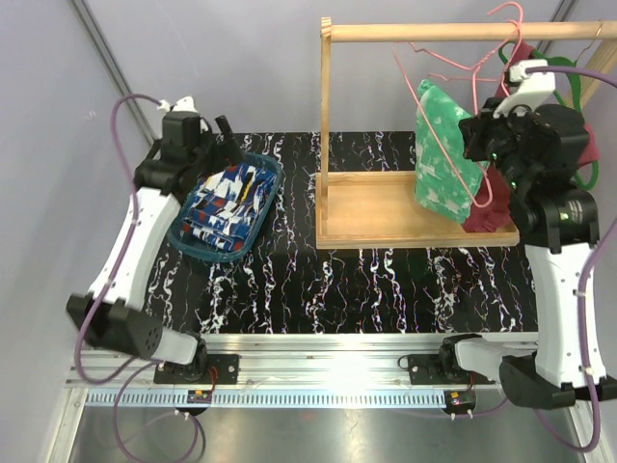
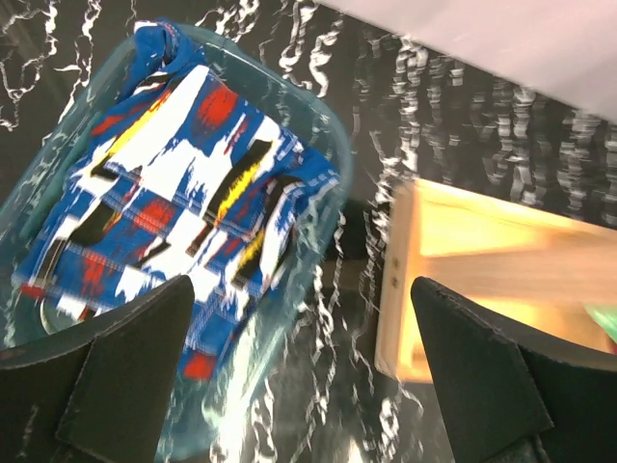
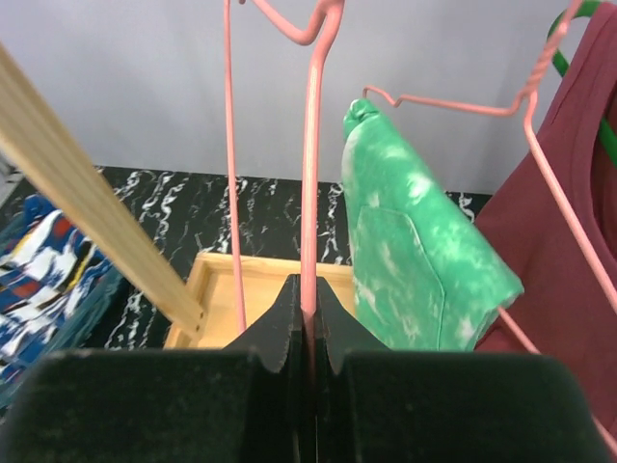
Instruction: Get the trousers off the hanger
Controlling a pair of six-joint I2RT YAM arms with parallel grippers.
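Note:
My right gripper holds the pink wire and will next slide it to the left in the top view, away from the tank top, and let go of it. The rod is bare on that side.
The green trousers [image 1: 445, 159], mottled with white, hang from a pink wire hanger [image 1: 439, 58] on the wooden rack's rod [image 1: 434, 32]. My right gripper [image 1: 479, 135] is just right of them. In the right wrist view it [image 3: 308, 299] is shut on an upright pink hanger wire [image 3: 310, 193], with the green trousers [image 3: 415, 251] close on its right. The blue printed trousers [image 1: 227, 204] lie folded in a teal basket [image 1: 207, 256]. My left gripper [image 2: 299, 318] is open and empty above the basket's right rim [image 2: 318, 116], with the blue trousers [image 2: 174, 183] under its left finger.
A dark red tank top [image 3: 569, 193] hangs on a green hanger [image 3: 607, 135] right of the green trousers. The rack's wooden base [image 1: 376, 207] stands on the black marbled table, right of the basket. A grey wall lies behind.

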